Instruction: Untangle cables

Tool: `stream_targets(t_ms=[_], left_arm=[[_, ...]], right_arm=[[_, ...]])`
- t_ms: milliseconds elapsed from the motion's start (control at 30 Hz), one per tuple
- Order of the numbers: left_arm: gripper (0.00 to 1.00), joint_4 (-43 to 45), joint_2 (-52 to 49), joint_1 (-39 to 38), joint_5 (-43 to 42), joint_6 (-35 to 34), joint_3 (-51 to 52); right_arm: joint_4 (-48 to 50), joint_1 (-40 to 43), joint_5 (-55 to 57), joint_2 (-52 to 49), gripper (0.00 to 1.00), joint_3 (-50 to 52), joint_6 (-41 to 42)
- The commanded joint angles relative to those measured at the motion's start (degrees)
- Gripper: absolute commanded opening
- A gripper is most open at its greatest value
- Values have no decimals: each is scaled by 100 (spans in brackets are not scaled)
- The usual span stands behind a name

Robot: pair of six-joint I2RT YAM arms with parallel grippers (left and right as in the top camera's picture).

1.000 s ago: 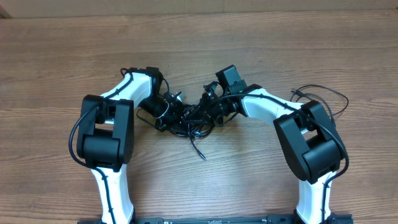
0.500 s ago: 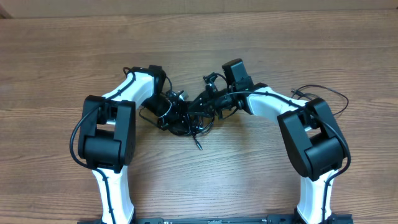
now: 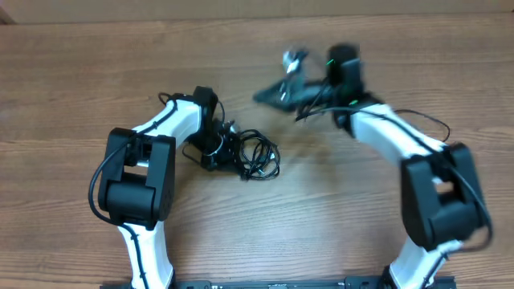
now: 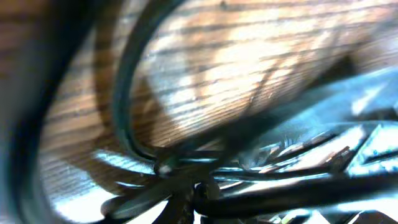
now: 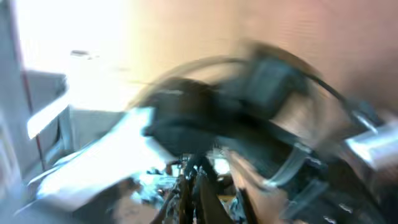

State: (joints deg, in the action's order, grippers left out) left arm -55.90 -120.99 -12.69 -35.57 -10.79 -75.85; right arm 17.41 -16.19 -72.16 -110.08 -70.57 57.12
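My right gripper has come away empty and the cables are still bundled at my left gripper, so next my right gripper will move higher over the bare wood, then open for another try at the bundle.
A bundle of thin black cables (image 3: 259, 156) lies in loose loops on the wooden table (image 3: 265, 225), left of centre. My left gripper (image 3: 222, 148) is at the bundle's left edge and looks shut on its strands. In the left wrist view, black cords (image 4: 261, 199) fill the lower frame close up. My right gripper (image 3: 281, 90) is blurred at the back of the table, well apart from the bundle. It looks shut, with no cable in it. In the right wrist view, the dark jaws show at the lower edge.
A thin black loop (image 3: 430, 122) lies beside the right arm's elbow at the right. The table's far edge (image 3: 257, 20) meets a pale wall just behind the right gripper.
My right gripper has swung fast up and to the right, away from the bundle, taking no cable with it. The bundle is now uncovered and stays by the left gripper.
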Motion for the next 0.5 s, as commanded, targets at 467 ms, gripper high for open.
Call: stream_targets(t_ms=[467], left_arm=[[4, 240, -247, -50, 765, -105, 306]], right_arm=[[-1320, 254, -717, 422, 29, -186, -822]])
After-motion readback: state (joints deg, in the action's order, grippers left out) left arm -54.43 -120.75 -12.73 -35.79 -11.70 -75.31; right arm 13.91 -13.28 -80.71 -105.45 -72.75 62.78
